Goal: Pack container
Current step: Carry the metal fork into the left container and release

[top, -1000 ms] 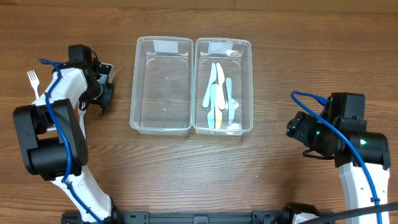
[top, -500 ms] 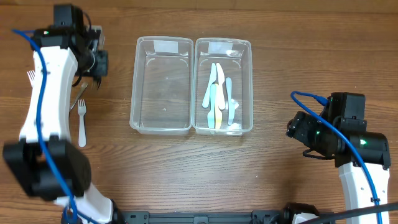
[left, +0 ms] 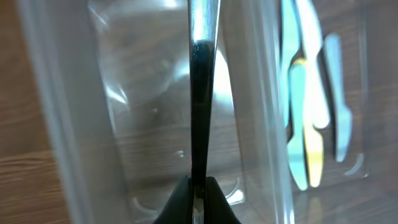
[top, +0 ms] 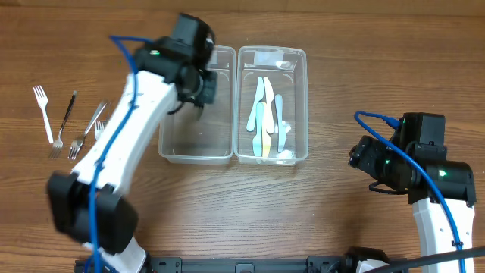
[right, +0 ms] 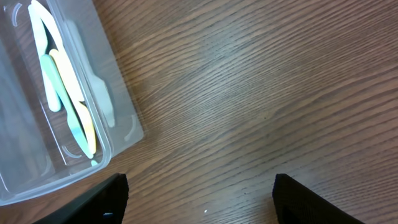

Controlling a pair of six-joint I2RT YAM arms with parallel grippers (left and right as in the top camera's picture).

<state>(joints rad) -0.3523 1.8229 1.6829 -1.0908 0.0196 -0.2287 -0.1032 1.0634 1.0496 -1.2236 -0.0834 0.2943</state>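
Observation:
My left gripper lowers the metal fork next, then opens, since the fork is between the empty clear container's sides, still above its bottom (top: 199,114) (left: 173,118).
My left gripper (top: 201,85) is shut on a metal fork (left: 200,112) and holds it over the clear left container (top: 164,114), which looks empty. In the left wrist view the metal fork runs straight up from the jaws (left: 198,200) above the container floor (left: 143,124). The clear right container (top: 303,106) holds several plastic knives (top: 265,114) in white, light blue and yellow; they also show in the left wrist view (left: 311,112) and the right wrist view (right: 68,93). My right gripper (top: 360,155) is open and empty over bare table, right of that container (right: 93,124).
Loose cutlery lies on the table at the far left: a white fork (top: 44,114), a black-handled utensil (top: 67,114) and metal forks (top: 87,129). The two containers stand side by side, touching, at the table's middle back.
My left arm has swung from the far left of the table to above the left container, carrying the metal fork. The cutlery at the left is now uncovered. The right arm has not moved.

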